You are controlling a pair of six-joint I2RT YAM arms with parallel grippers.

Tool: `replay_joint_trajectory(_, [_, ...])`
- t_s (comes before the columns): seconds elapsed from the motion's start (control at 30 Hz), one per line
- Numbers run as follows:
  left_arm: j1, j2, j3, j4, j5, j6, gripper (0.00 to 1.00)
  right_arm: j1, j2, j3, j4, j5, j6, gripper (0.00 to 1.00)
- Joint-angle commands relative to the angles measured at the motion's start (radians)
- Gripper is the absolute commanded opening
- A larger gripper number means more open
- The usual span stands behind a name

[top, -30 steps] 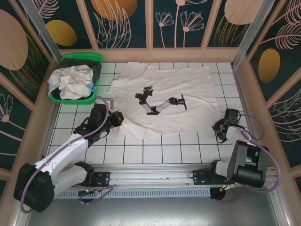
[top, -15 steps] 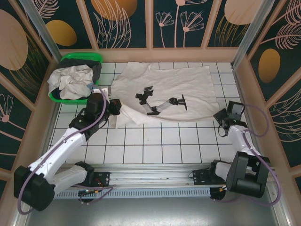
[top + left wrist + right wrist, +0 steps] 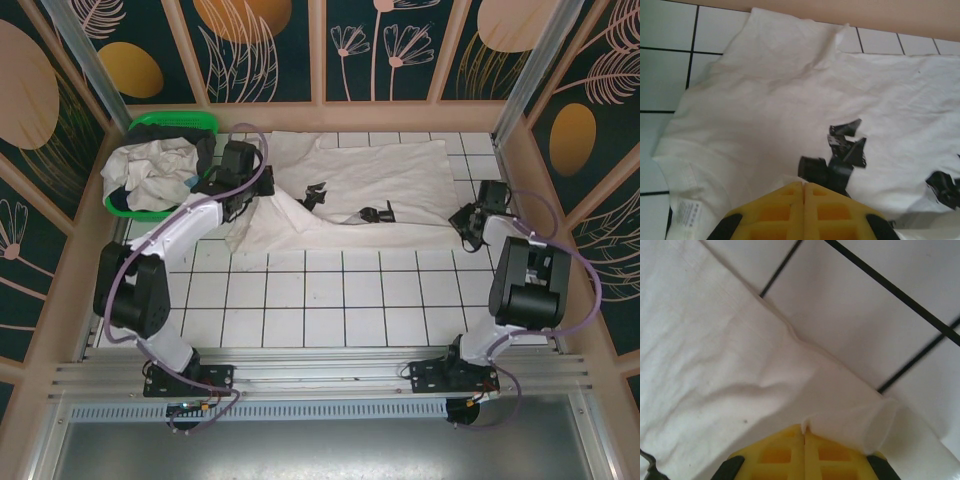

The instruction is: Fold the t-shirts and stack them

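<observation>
My left gripper moves down slightly toward the basket next and releases the raised edge there, since the flat cloth beside the print lies below my left gripper.
An off-white t-shirt (image 3: 370, 172) with a black angular print (image 3: 316, 193) lies across the far tiles, its near part lifted and doubled toward the back. My left gripper (image 3: 246, 194) holds the shirt's left side. In the left wrist view its yellow fingers (image 3: 790, 200) meet tip to tip on a bit of the t-shirt (image 3: 765, 100), just below the print (image 3: 842, 155). My right gripper (image 3: 464, 220) is at the shirt's right edge. In the right wrist view its fingers (image 3: 785, 450) are shut on a rolled fold of the t-shirt (image 3: 715, 365).
A green basket (image 3: 176, 119) at the far left holds more crumpled white and dark clothes (image 3: 155, 175), close beside the left arm. Wooden walls ring the tiled table (image 3: 330, 300). The back wall is just beyond the shirt. A metal rail runs along the near edge.
Both arms have swung toward the back, carrying the shirt's near edge up and over. The right gripper has closed on the shirt's right edge.
</observation>
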Motion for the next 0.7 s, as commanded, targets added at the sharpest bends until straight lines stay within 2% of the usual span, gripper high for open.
replay_joint_trajectory(0.0, [0.022, 0.062, 0.071, -0.036, -0.004, 0.039, 0.0, 0.008, 0.043, 0.07, 0.001, -0.011, -0.04, 0.0])
replay_joint_trajectory(0.3, [0.042, 0.108, 0.084, -0.057, -0.018, 0.045, 0.0, 0.046, 0.1, 0.171, -0.068, -0.01, -0.084, 0.0])
replay_joint_trajectory(0.67, [0.085, 0.134, 0.087, -0.098, -0.108, 0.067, 0.0, 0.048, 0.232, 0.252, -0.089, 0.005, -0.104, 0.0])
